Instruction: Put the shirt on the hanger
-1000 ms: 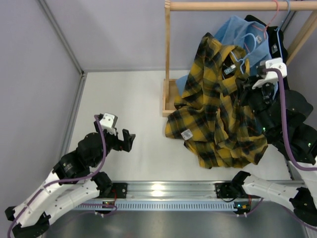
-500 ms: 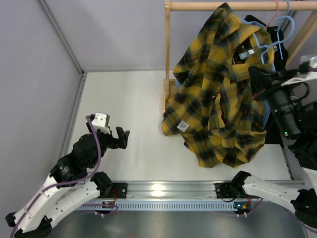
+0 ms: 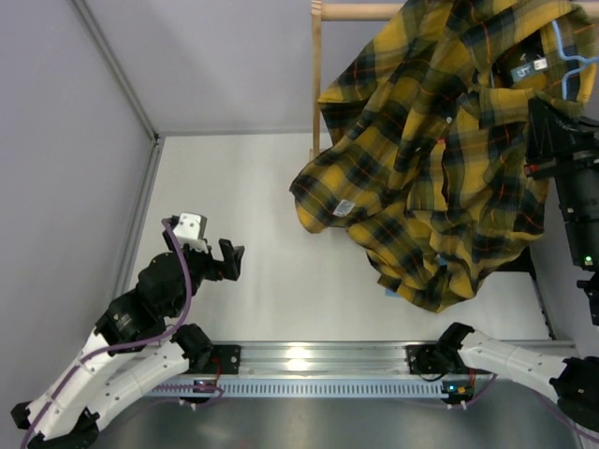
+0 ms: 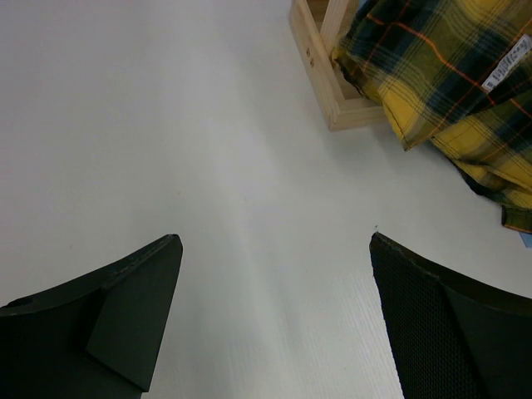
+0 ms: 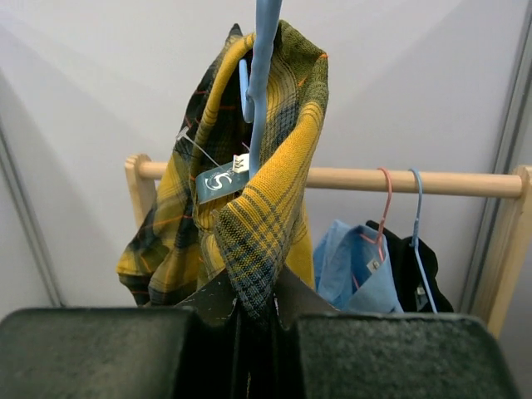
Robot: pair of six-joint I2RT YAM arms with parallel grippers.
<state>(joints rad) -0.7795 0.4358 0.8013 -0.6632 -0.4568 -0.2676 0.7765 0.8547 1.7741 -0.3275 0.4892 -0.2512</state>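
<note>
The shirt's collar is already around the pale-blue hanger [image 3: 564,47], so my right gripper should next move outward and down, hang the shirt and hanger on the bar's bare part [image 3: 374,11], then release.
The yellow-and-black plaid shirt [image 3: 430,168] hangs in the air at the upper right, lifted by its collar. Its hem also shows in the left wrist view [image 4: 440,75]. The pale-blue hanger [image 3: 564,47] sits inside the collar, its neck rising out of it in the right wrist view [image 5: 264,66]. My right gripper [image 3: 538,131] is shut on the collar fabric [image 5: 274,191], fingers pinched together [image 5: 253,312]. My left gripper [image 3: 234,260] is open and empty over bare table at the left, well away from the shirt; its jaws stand wide apart [image 4: 275,241].
A wooden rack rail [image 5: 432,180] runs behind the shirt; on it hang a pink-red hanger [image 5: 384,208] with a light-blue shirt [image 5: 349,266] and another blue hanger [image 5: 416,216] with a black garment [image 5: 416,266]. The rack's base frame [image 4: 324,75] stands on the table.
My right gripper has raised the shirt and hanger from low beside the rack up to rail height. The shirt now hides the hung garments from above. The left arm drew back slightly.
</note>
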